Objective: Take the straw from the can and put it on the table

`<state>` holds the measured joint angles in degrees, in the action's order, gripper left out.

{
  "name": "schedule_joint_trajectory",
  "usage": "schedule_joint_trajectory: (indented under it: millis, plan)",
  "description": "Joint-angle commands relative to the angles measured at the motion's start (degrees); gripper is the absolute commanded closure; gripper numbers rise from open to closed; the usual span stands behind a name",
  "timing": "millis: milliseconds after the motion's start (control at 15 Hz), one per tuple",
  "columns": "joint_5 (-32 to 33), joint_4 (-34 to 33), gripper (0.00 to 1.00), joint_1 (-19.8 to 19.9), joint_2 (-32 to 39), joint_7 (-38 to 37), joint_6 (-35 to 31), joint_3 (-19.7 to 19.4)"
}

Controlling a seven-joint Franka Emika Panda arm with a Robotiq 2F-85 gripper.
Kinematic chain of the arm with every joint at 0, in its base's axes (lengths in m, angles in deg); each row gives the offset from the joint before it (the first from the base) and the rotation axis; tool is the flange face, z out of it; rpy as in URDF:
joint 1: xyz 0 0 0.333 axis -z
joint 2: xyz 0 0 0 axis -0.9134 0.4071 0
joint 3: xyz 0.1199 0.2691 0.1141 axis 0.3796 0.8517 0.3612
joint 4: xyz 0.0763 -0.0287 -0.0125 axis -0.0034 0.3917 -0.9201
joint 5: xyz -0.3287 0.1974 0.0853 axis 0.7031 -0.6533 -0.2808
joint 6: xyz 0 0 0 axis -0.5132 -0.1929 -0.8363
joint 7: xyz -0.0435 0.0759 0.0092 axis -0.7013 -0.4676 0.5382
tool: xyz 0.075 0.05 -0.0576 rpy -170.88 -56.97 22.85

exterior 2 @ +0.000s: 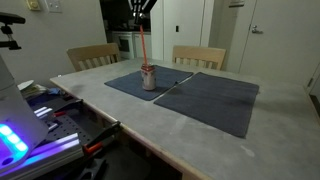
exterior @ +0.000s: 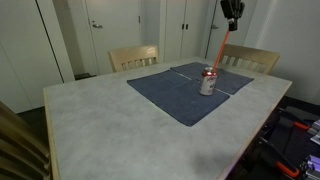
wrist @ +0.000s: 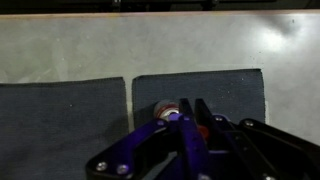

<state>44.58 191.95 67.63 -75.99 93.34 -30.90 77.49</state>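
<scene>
My gripper should next raise the straw (exterior: 218, 48) clear of the can, then move outward and down and let it go, because the bare mat (exterior: 172, 84) lies outward and below.
The can (exterior: 208, 83), silver-grey with a red band, stands on a dark mat; it also shows in an exterior view (exterior 2: 149, 78) and the wrist view (wrist: 167, 109). The thin red-orange straw (exterior: 218, 48) rises from the can's top, leaning a little, and it shows in both exterior views (exterior 2: 143, 45). My gripper (exterior: 232, 12) hangs high above the can and is shut on the straw's upper end, as seen in an exterior view (exterior 2: 140, 12). In the wrist view the fingers (wrist: 193, 103) are pressed together with a red bit of straw (wrist: 203, 131) between them. The speckled grey table (exterior: 110, 125) surrounds the mats.
Two dark blue-grey mats (exterior 2: 215, 98) (exterior 2: 125, 82) lie side by side on the table. Two wooden chairs (exterior: 133, 57) (exterior: 250, 60) stand at the far edge. Equipment and cables (exterior 2: 50, 110) sit beside the table. Doors and walls stand behind.
</scene>
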Motion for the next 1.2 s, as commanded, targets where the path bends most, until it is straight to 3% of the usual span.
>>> schedule_joint_trajectory:
  millis: [0, 667, 1133]
  plan:
    - [0.61, 0.83, 0.98, -0.08, -2.41, 0.51, 1.45, 0.47]
    - [1.04, 0.89, 0.98, -0.56, -5.49, 0.4, 1.14, 0.78]
    - [-1.52, 2.34, 0.98, -2.72, -6.62, 0.7, -7.22, 2.72]
